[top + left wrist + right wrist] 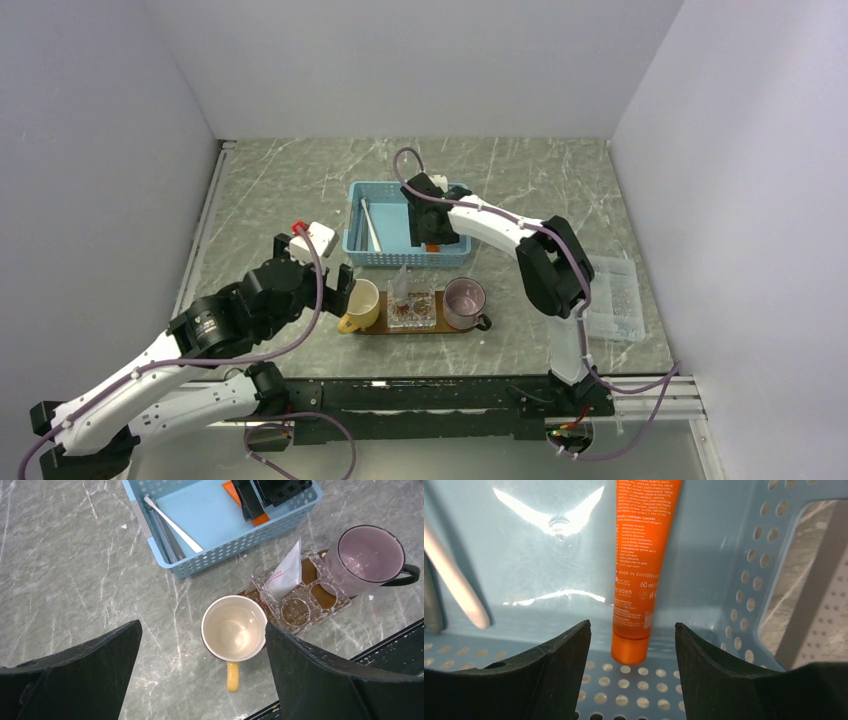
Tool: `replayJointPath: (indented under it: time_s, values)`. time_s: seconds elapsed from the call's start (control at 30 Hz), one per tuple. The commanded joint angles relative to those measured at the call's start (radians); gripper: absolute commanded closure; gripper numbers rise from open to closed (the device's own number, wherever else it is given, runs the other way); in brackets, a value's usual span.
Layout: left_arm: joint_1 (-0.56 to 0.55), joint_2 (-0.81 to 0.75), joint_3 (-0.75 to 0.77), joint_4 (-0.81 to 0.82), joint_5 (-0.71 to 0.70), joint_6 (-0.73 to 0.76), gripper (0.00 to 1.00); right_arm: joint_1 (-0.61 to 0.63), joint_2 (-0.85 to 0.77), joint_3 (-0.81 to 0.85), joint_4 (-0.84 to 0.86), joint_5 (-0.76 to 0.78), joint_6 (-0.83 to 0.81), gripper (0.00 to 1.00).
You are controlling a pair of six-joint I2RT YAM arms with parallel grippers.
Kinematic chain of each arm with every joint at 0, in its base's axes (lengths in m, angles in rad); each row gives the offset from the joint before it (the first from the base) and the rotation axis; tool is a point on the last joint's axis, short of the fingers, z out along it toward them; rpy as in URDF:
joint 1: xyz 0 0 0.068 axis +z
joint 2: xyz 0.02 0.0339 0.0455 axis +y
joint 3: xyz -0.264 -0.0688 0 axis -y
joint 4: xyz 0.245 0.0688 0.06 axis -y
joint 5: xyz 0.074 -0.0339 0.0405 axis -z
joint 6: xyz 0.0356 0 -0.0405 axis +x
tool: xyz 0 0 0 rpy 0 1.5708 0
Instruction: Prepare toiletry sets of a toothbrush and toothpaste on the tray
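My right gripper comes down onto the narrow printed end (633, 601) beside the cap next and closes, because the orange toothpaste (644, 560) already lies between its open fingers.
The orange toothpaste (644, 560) lies flat in the light-blue basket (388, 258), its cap towards the right wrist camera. My right gripper (632, 624) is open, low inside the basket, one finger on each side of the cap and touching neither side. A thin white toothbrush (172, 525) lies at the basket's left side, next to a grey stick. The dark-brown tray (440, 328) sits in front of the basket. My left gripper (202, 625) hangs wide open above the yellow mug (234, 628), holding nothing.
The tray carries the yellow mug, a clear organiser (300, 607) with a white packet (287, 575) in it, and a purple mug (370, 555). A clear plastic box (612, 298) lies at the right. The black rail of the table's near edge (390, 645) runs just in front of the tray.
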Motion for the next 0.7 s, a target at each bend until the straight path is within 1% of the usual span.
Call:
replayJointPath:
  time_s: [0.0,0.17,0.37,0.5,0.67]
  values:
    - [0.003,-0.014,-0.022,0.066,-0.006,0.013,0.01,-0.007,0.033,0.059,-0.013,0.013,0.052,0.36]
    - [0.005,-0.017,-0.043,0.079,0.007,0.009,0.01,-0.015,0.075,0.073,-0.003,0.004,0.06,0.39]
    - [0.014,-0.023,-0.058,0.089,0.016,0.02,0.01,-0.021,0.103,0.079,0.011,-0.001,0.062,0.51]
    - [0.027,-0.013,-0.059,0.086,0.035,0.019,0.0,-0.023,0.097,0.062,0.035,0.004,0.065,0.62]
    - [0.035,-0.016,-0.063,0.084,0.037,0.019,0.01,-0.024,0.08,0.043,0.065,0.012,0.057,0.81]
